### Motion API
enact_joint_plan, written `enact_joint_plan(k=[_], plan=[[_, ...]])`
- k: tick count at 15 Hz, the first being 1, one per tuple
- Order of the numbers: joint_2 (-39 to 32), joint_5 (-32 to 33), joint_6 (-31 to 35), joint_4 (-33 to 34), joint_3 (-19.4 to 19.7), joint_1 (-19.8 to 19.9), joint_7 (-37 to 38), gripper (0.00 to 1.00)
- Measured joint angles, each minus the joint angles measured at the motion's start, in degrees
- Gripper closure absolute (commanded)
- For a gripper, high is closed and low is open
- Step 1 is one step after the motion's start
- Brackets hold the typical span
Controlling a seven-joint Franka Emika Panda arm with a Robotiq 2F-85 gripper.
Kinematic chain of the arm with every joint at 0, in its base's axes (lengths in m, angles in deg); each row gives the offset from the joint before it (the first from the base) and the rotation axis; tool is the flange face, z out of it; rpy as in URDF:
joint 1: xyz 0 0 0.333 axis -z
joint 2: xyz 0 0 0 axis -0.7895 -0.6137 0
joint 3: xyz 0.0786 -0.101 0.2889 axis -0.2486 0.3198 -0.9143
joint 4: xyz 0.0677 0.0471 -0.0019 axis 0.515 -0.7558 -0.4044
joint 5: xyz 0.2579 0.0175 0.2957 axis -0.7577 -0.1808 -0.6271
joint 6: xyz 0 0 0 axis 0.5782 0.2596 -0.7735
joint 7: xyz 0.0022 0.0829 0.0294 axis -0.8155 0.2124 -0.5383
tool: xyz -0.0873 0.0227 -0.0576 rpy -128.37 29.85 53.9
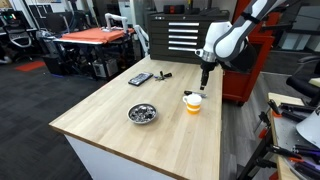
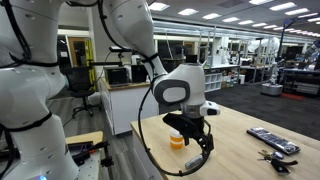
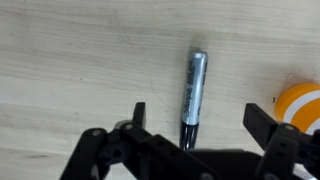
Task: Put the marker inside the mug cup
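Note:
I need to bring my gripper down and along from the marker's dark end first, and then close it on the pale grey part of the marker (image 3: 195, 85).
The marker (image 3: 195, 85), pale grey with a dark end, lies flat on the wooden table in the wrist view. My gripper (image 3: 198, 112) is open, with one finger on each side of the marker's dark end, and holds nothing. The orange mug cup (image 3: 302, 103) shows at the right edge of that view, beside the marker. In both exterior views the gripper (image 1: 205, 76) (image 2: 196, 137) hangs low over the table right next to the cup (image 1: 193, 102) (image 2: 177, 141). The marker is plain to see there too.
A shiny metal bowl (image 1: 143, 113) stands on the table (image 1: 120, 135) away from the cup. A flat dark remote-like device (image 1: 140, 78) and a small black object (image 1: 163, 74) lie further back. A red cabinet (image 1: 258, 70) stands behind the arm.

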State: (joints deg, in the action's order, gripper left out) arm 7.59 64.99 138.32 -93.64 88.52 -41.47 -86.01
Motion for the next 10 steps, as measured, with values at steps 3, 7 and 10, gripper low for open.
enact_joint_plan(k=[3, 7, 10], plan=[[-2.44, -0.57, -0.15, 2.13, -1.30, 1.28, -0.33, 0.00], [-5.53, -0.57, -1.82, 4.73, -1.83, 1.88, -0.33, 0.00], [-7.32, -0.57, -3.56, 6.36, -2.25, 2.22, -0.33, 0.00]])
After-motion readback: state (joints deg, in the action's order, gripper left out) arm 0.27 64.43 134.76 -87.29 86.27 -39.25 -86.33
